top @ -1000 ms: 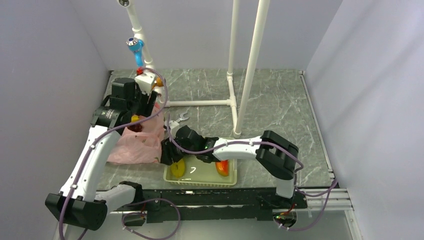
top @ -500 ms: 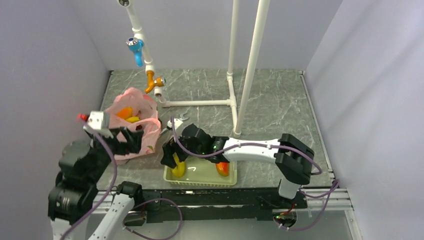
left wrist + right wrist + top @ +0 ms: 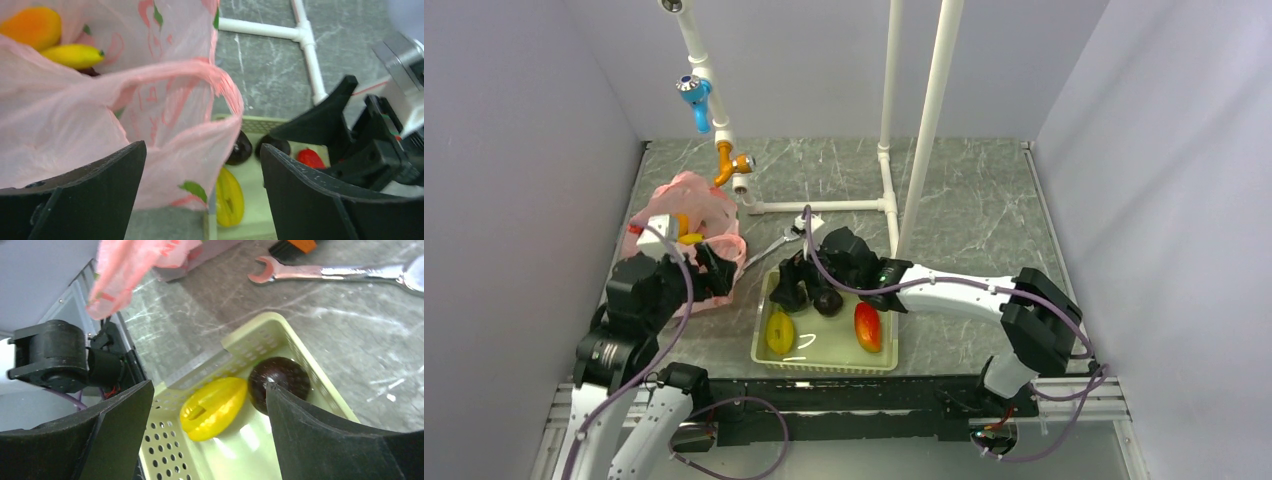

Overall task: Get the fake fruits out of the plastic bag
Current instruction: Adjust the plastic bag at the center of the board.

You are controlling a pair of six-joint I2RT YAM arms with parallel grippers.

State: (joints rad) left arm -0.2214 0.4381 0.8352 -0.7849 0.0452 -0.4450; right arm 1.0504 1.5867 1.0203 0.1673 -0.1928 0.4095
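The bag's twisted pink handle should be between the fingers of my left gripper, so my left gripper will move outward first and then close.
The pink plastic bag (image 3: 686,215) stands open at the left, with an orange fruit (image 3: 32,25) and a small yellow banana-like piece (image 3: 75,55) inside it. My left gripper (image 3: 714,272) is open at the bag's near right side. A fold of the bag (image 3: 165,130) hangs loosely between its wide-apart fingers. A yellow ridged fruit (image 3: 215,407) lies in the pale green basket (image 3: 824,362). My right gripper (image 3: 787,292) hovers open over the basket's far left corner, holding nothing.
Two dark round fruits (image 3: 827,300) and a red-orange mango-like fruit (image 3: 867,327) also lie in the basket. A wrench (image 3: 320,272) rests on the table between bag and basket. White pipe frame (image 3: 889,205) and a tap (image 3: 729,162) stand behind.
My left arm swung from behind the bag to its near right side and its gripper opened. My right gripper opened, left the yellow fruit in the basket and drew back toward the far corner.
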